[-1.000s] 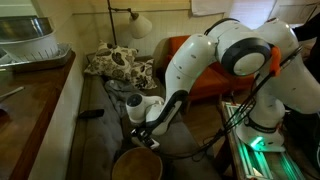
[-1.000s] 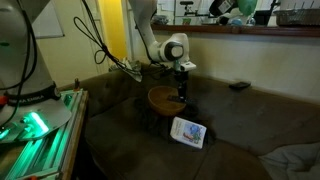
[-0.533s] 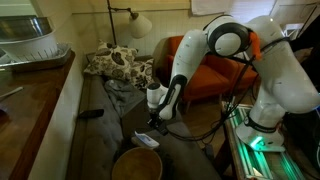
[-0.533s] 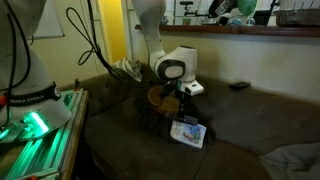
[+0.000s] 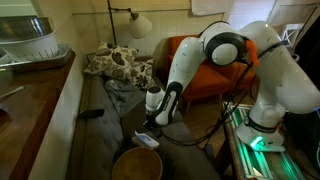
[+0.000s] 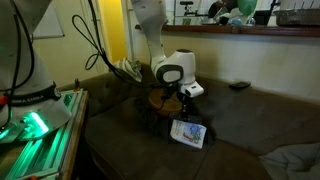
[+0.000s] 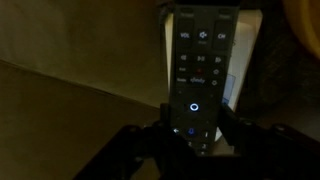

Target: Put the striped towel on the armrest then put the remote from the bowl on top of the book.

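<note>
The black remote [image 7: 197, 55] already overlaps the book's cover [image 7: 240, 55] below the gripper, so the gripper should go down until the remote rests on the cover, and let go of it.
My gripper [image 7: 195, 135] is shut on the black remote [image 7: 197, 55], gripping its lower end. The white edge of the book [image 7: 235, 85] shows beside and under the remote. In both exterior views the gripper [image 5: 149, 127] [image 6: 185, 110] hangs just above the book [image 5: 147, 142] [image 6: 187, 132] on the dark sofa seat. The wooden bowl [image 5: 135, 165] [image 6: 160, 98] stands beside the book, and I can see into it. Patterned cushions [image 5: 118, 65] lie at the sofa's far end. I cannot tell if it is the striped towel.
A second black remote [image 5: 90, 114] [image 6: 239, 86] lies on the sofa's edge. A wooden counter [image 5: 40, 100] runs alongside. An orange chair [image 5: 215, 80], a lamp [image 5: 138, 22] and a green-lit robot base [image 5: 250, 150] [image 6: 40, 130] stand around.
The arm swung from above the bowl over to the book, carrying the remote. In the last half second it moved only slightly.
</note>
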`<state>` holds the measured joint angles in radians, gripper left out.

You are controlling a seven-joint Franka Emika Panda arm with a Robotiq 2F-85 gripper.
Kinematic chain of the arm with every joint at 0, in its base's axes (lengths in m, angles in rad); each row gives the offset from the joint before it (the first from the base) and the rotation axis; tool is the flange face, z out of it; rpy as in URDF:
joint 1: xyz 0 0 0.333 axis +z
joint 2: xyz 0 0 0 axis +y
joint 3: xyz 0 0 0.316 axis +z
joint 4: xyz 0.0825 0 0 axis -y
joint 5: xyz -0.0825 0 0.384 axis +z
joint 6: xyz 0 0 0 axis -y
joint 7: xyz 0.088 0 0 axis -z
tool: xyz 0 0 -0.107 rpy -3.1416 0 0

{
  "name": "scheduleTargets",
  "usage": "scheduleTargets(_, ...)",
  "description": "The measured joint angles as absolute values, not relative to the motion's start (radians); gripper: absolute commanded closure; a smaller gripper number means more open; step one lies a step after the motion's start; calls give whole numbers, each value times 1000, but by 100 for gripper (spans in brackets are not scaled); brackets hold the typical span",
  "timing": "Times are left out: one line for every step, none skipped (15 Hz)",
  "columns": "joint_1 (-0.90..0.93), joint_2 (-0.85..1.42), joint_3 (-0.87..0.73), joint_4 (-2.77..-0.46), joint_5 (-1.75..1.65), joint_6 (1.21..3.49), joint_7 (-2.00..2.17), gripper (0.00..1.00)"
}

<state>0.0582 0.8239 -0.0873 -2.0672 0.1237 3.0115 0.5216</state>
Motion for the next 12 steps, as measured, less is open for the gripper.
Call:
scheduleTargets(71, 845, -86, -2043, 142, 3020, 521, 75)
scheduleTargets(74, 870, -76, -2013, 154, 3016, 515, 75)
scheduleTargets(72, 895, -63, -1980, 163, 3006, 509, 75)
scheduleTargets(65, 921, -50, -1946, 169, 2990, 500, 75)
scheduleTargets(57, 945, -39, -1911, 171, 2964, 488, 75)
scheduleTargets(44, 969, -30, -1875, 171, 2932, 470, 75)
scheduleTargets(26, 991, -19, -1839, 172, 2899, 450, 75)
scheduleTargets(3, 1012, -7, -1803, 174, 2866, 429, 75)
scheduleTargets(-23, 1031, 4, -1767, 176, 2833, 407, 75)
scheduleTargets(-49, 1049, 14, -1733, 178, 2801, 385, 75)
scheduleTargets(-72, 1067, 23, -1699, 178, 2771, 366, 75)
scheduleTargets(-87, 1085, 28, -1667, 178, 2742, 355, 75)
